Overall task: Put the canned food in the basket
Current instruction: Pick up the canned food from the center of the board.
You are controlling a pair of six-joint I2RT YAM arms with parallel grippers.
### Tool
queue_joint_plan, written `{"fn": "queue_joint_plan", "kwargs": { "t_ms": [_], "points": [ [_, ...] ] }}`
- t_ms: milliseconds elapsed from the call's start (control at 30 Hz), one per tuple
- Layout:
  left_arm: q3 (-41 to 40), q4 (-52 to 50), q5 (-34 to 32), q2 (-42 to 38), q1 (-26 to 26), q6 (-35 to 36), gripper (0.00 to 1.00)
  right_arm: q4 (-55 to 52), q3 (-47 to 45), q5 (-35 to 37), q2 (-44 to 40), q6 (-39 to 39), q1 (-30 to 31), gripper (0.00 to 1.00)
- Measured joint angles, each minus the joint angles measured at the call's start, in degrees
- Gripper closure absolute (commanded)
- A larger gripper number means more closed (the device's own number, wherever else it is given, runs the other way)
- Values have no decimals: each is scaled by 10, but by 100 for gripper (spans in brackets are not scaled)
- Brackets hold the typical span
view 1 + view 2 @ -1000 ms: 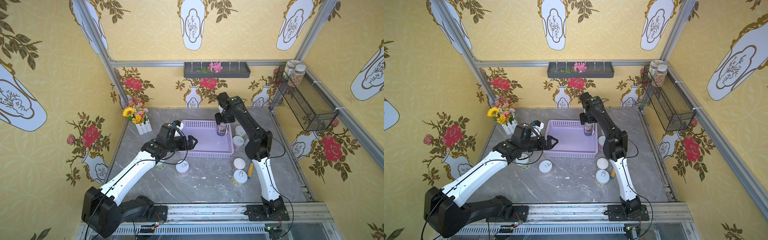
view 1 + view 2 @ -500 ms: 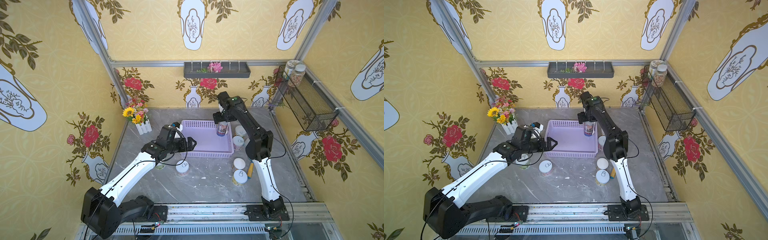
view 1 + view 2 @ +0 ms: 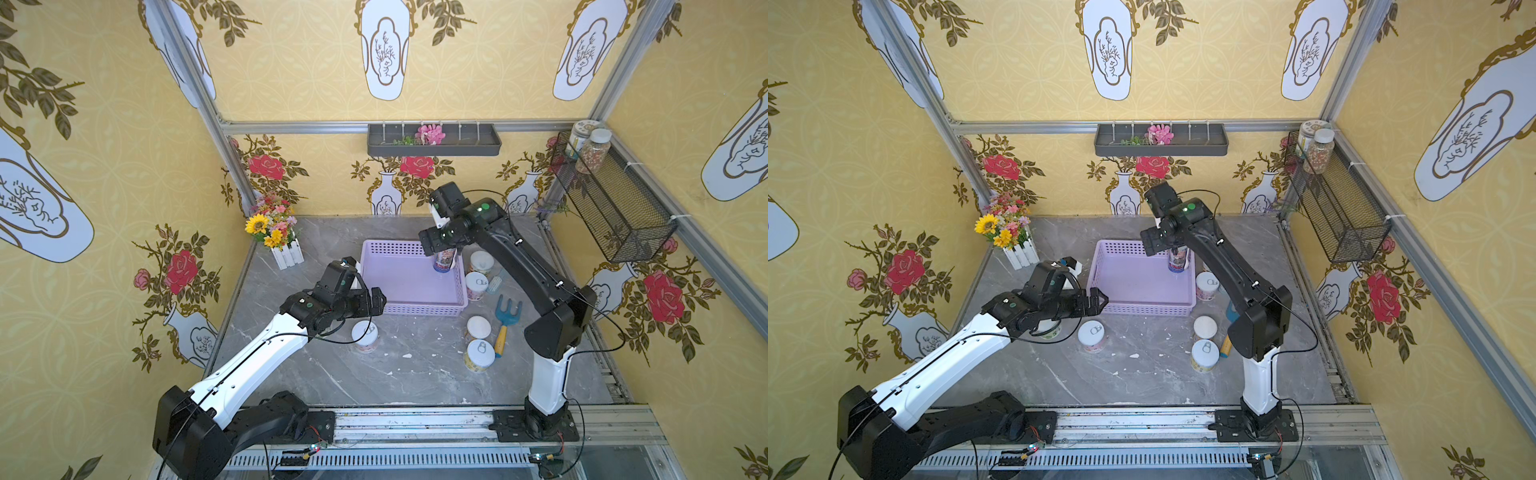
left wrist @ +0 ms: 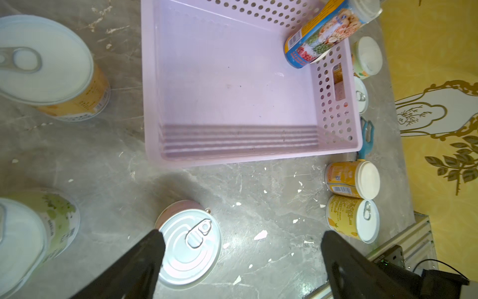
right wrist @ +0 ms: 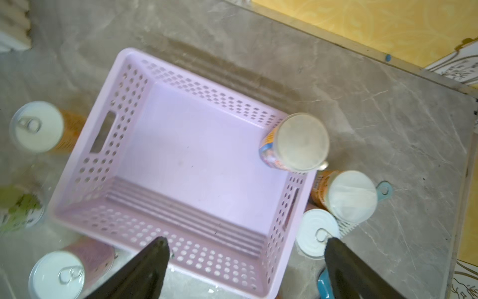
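The robot's left gripper next needs to center over the pink can's lid (image 3: 365,331) (image 4: 191,247) below and lower both fingers alongside, because the lid lies nearer one finger than the other.
The lilac basket (image 3: 411,278) (image 5: 194,168) sits mid-table. One taller blue-labelled can (image 3: 444,259) (image 5: 297,142) (image 4: 323,36) stands upright in its far right corner. My right gripper (image 3: 440,245) (image 5: 247,246) hovers well above that can, open and holding nothing. Right of the basket stand several cans (image 3: 476,284) (image 3: 480,354). A pink can (image 3: 365,337) (image 4: 190,246) stands before the basket's front left corner. My left gripper (image 3: 374,301) (image 4: 243,238) is open above it, one finger over its rim. A yellow can (image 4: 46,64) and a green-labelled can (image 4: 33,233) stand left of the basket.
A blue hand rake (image 3: 507,320) lies among the cans on the right. A flower pot with a white fence (image 3: 276,232) stands at the back left. A black wire basket with jars (image 3: 611,199) hangs on the right wall. A grey tray (image 3: 432,139) hangs on the back wall.
My right gripper has opened and let go of the taller can, which now stands in the basket, and has risen clear of it. The left arm has moved a little toward the front, nearer the pink can.
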Motion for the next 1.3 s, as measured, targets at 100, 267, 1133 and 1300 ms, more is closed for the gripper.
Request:
{"fn": "queue_joint_plan", "kwargs": {
  "t_ms": [100,267,1133,1300],
  "points": [
    [-15,-22,-28,-7,-10,-12,0,18,-70,0,-44,18,47,3],
    [-45,-40,-52,-9,-24,-38,0,65,-187,-4,-119,63,121,3],
    [-30,-73,-137,135,-100,-100,0,200,-503,-97,-346,226,198,3],
    [-25,-70,-137,156,-105,-102,4,200,-504,-98,-347,226,198,3]
  ]
}}
